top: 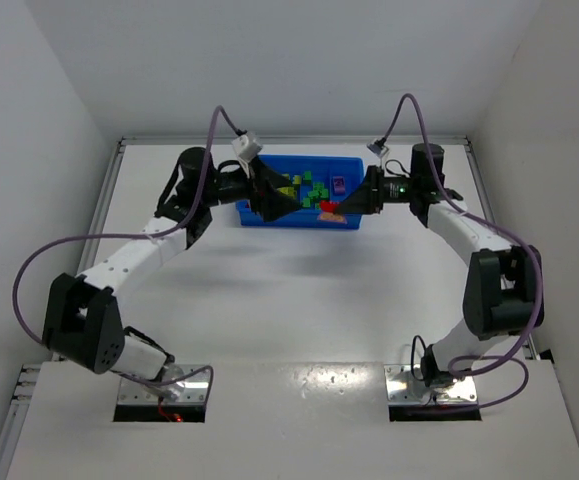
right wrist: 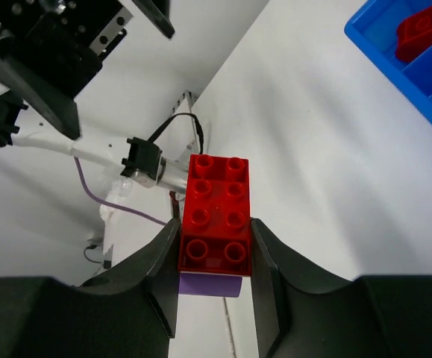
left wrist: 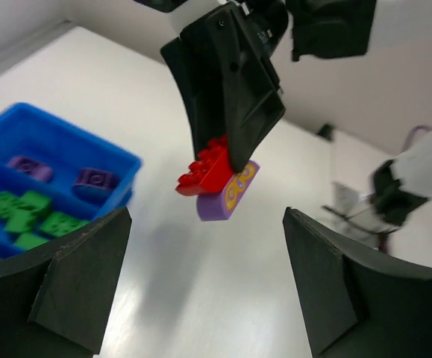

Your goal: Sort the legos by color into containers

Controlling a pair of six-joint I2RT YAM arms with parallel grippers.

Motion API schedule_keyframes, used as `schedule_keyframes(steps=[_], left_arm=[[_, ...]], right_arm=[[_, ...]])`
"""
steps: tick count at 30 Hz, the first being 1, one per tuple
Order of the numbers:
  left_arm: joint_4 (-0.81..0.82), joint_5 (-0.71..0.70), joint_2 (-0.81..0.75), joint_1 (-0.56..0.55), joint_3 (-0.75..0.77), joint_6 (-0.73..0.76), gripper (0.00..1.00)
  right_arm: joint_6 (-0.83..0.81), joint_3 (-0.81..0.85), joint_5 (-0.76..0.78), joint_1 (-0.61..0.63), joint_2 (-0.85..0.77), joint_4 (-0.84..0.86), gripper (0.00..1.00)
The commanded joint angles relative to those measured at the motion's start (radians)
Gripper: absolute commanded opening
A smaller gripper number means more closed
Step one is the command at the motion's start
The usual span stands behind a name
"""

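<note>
The right gripper moves over the red lego's compartment and releases the red brick next, as the compartment lies below the brick and to its left in the top view.
My right gripper is shut on a stack of legos, a red eight-stud brick sitting on a purple brick. In the left wrist view the same stack hangs from the right gripper's black fingers above the white table. The left gripper faces it, open, with nothing between its fingers. The containers are compartments of a blue tray. It holds purple legos, green legos and a red lego. Both grippers hover over the tray's front edge.
White walls close in the table on the left, back and right. The arms' purple cables loop out to the sides. Bare white table lies between the tray and the arm bases.
</note>
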Motion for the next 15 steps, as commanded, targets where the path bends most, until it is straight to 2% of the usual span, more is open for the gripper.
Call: schedule_keyframes(steps=[1, 3, 4, 6, 7, 15], left_arm=[[0.341, 0.247, 0.099, 0.035, -0.003, -0.494, 0.89], [0.418, 0.311, 0.129, 0.035, 0.009, -0.528, 0.89], [0.377, 0.333, 0.142, 0.022, 0.029, -0.528, 0.89], [0.261, 0.404, 0.196, -0.008, 0.122, -0.419, 0.87], [0.153, 0.416, 0.213, -0.008, 0.150, -0.384, 0.86], [0.132, 0.479, 0.284, -0.038, 0.236, -0.362, 0.79]], right_arm=[[-0.013, -0.002, -0.047, 0.004, -0.068, 0.106, 0.00], [-0.013, 0.009, -0.056, 0.014, -0.068, 0.106, 0.00], [-0.013, 0.019, -0.071, 0.014, -0.068, 0.115, 0.00], [-0.013, 0.033, -0.084, 0.014, -0.068, 0.115, 0.00], [-0.013, 0.045, -0.096, 0.023, -0.068, 0.115, 0.00], [-0.013, 0.065, -0.096, 0.043, -0.099, 0.115, 0.00]])
